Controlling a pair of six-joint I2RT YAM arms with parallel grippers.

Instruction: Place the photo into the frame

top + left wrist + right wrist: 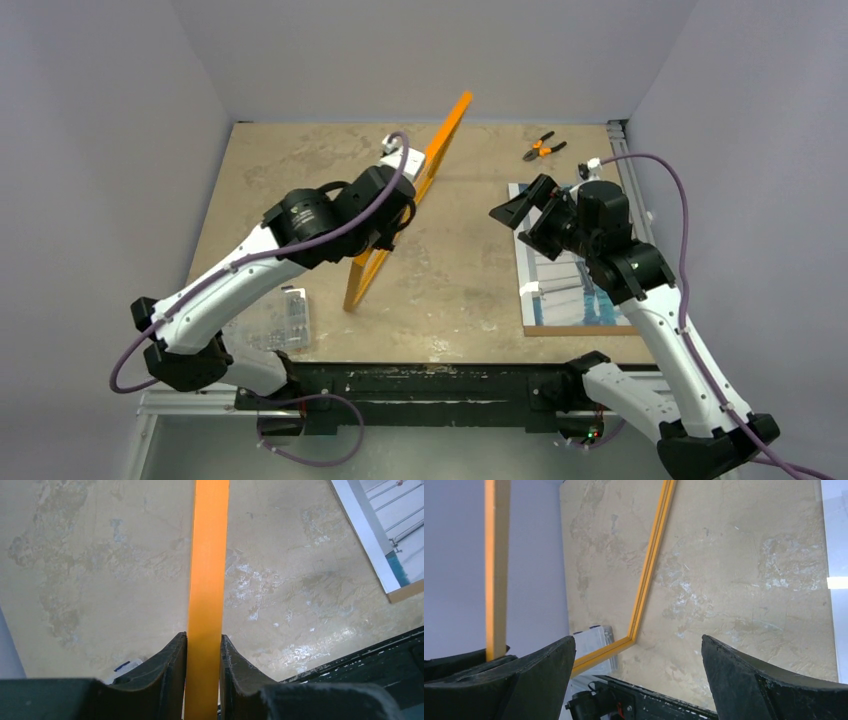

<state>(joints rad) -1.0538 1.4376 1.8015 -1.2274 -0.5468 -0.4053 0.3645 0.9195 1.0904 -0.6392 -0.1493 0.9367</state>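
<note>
My left gripper lowers the frame (447, 130) flat onto the bare tabletop beside the photo next to release the frame's bar, since that space lies below the gripper.
The frame (447, 130), a thin bright orange border, is held tilted in the air above the middle of the table. My left gripper (402, 203) is shut on one of its long bars. In the left wrist view that bar (207, 565) runs straight up between the fingers of the left gripper (204, 639), which press on both its sides. The photo (562, 275), in blue-white tones, lies flat at the right on a brown backing board (580, 330). My right gripper (520, 212) hangs open above the photo's left edge, holding nothing. It faces the frame (647, 575), and between the right gripper's (639, 645) fingers a corner of the frame shows against the table.
Orange-handled pliers (543, 148) lie at the back right. A clear plastic box (285, 318) sits at the front left beside the left arm, also seen through the frame (594, 640). A black rail (430, 380) runs along the near edge. Grey walls close in on three sides.
</note>
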